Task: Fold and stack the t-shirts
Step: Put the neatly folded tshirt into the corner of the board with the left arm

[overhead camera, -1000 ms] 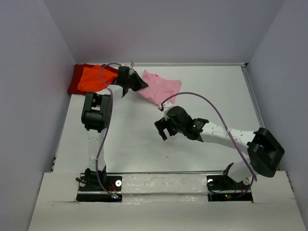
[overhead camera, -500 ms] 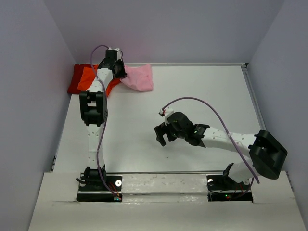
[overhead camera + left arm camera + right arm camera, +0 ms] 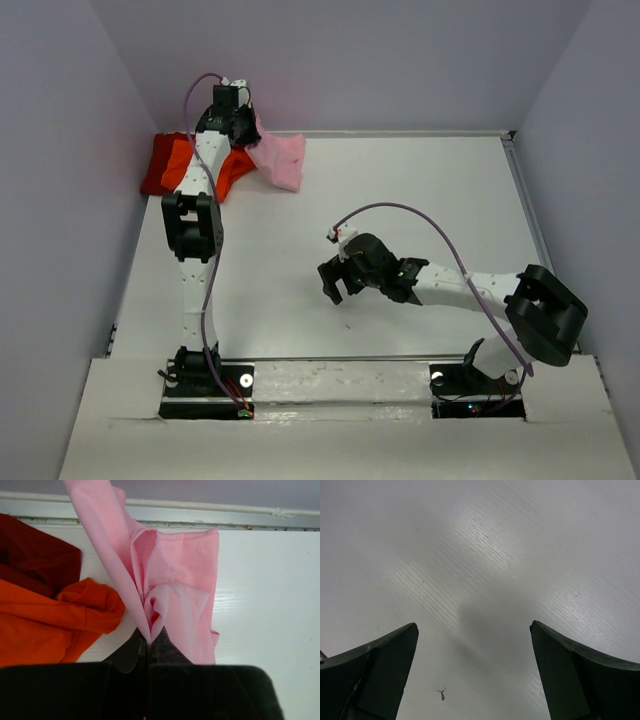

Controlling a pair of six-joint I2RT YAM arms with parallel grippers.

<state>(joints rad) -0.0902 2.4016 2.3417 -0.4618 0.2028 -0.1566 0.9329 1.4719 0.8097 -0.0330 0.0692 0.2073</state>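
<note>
The robot should next move its left gripper to the left in the top view, over the bright orange t-shirt (image 3: 45,620), and let go, because the pink t-shirt still hangs beside the orange one.
The light pink t-shirt (image 3: 279,157) hangs bunched at the table's back left, its cloth pinched in my left gripper (image 3: 243,132), which is shut on it. In the left wrist view the pink t-shirt (image 3: 175,580) rises in folds from the closed jaws of the left gripper (image 3: 148,639). Beside it lie the bright orange t-shirt (image 3: 215,172) (image 3: 45,620) and, under and behind that, the dark red t-shirt (image 3: 158,165) (image 3: 35,550). My right gripper (image 3: 338,282) (image 3: 472,630) hovers open over bare table near the middle, nothing between its fingers.
The white table (image 3: 400,200) is bounded by a raised back rail (image 3: 250,522) and grey walls close on the left, back and right. A small dark speck (image 3: 441,694) lies on the surface under the right gripper.
My left arm has swung to the back left, dragging the pink t-shirt from the back middle up against the orange one. The right gripper has eased slightly toward the near side.
</note>
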